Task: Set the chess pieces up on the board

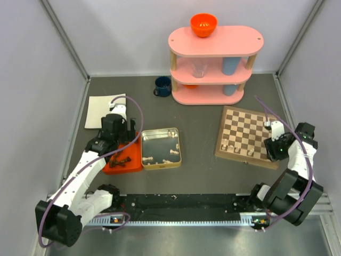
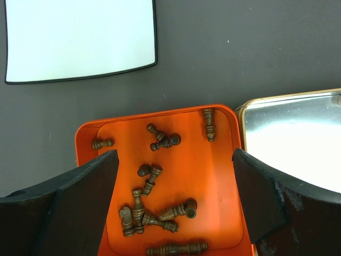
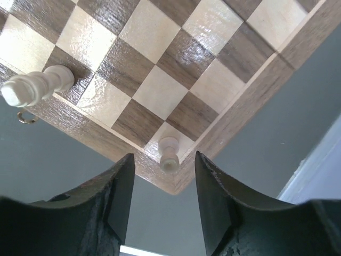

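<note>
The pale chess piece by the tin's board-side edge lies to the right in the top view, so my left gripper will next swing that way, turn and lower onto it.
The board [image 1: 242,130] lies at the right of the table with a few pale chess pieces [image 1: 229,144] along its near edge. In the right wrist view my right gripper [image 3: 163,173] is open and empty, just above the board's [image 3: 160,53] near right corner. A pale piece [image 3: 169,154] stands on the corner square between the fingertips, and another pale piece [image 3: 37,86] stands further left. My left gripper [image 2: 175,160] is open and empty above the orange tray [image 2: 224,176], where several dark pieces [image 2: 144,210] lie on their sides. From above, the left gripper [image 1: 127,138] and right gripper [image 1: 270,153] both show.
A square silver tin [image 1: 161,148] with a few pale pieces [image 1: 174,153] sits right of the orange tray [image 1: 109,166]. A white pad [image 1: 101,112], a blue mug [image 1: 162,86] and a pink shelf [image 1: 213,40] with an orange bowl [image 1: 203,24] stand behind. Walls enclose three sides.
</note>
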`<state>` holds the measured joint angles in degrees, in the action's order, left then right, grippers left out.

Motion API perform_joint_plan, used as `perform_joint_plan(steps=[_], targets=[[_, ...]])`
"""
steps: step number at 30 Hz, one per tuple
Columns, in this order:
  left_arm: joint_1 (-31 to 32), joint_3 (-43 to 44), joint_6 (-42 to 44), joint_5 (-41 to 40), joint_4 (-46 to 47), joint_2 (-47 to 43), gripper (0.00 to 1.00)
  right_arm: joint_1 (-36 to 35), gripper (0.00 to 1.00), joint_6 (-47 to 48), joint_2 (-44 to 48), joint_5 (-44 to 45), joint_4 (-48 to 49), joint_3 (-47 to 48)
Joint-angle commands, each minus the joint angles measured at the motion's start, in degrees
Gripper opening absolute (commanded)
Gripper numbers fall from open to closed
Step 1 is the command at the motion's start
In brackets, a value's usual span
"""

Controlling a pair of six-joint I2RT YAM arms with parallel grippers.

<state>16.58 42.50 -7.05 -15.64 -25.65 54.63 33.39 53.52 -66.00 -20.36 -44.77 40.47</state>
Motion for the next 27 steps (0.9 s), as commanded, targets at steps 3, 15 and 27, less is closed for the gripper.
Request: perform_joint_plan(steps=[3,15,27], targets=[[-0.23,0.48,0.63,0.26,2.09,-2.42,0.93,-0.52,0.52,-1.92,2.45,-4.24,-3.38,8.65],[-3.31,2.5,-11.14,22.37,2.53,-9.8,0.99,-10.61,0.86,-7.99,7.02,-30.33,-7.78,17.45],[-2.78,0.04,-17.64,45.79,1.22,-1.64,0.92,-36.11,0.99,-11.68,0.26,-44.86,-6.03,18.07]])
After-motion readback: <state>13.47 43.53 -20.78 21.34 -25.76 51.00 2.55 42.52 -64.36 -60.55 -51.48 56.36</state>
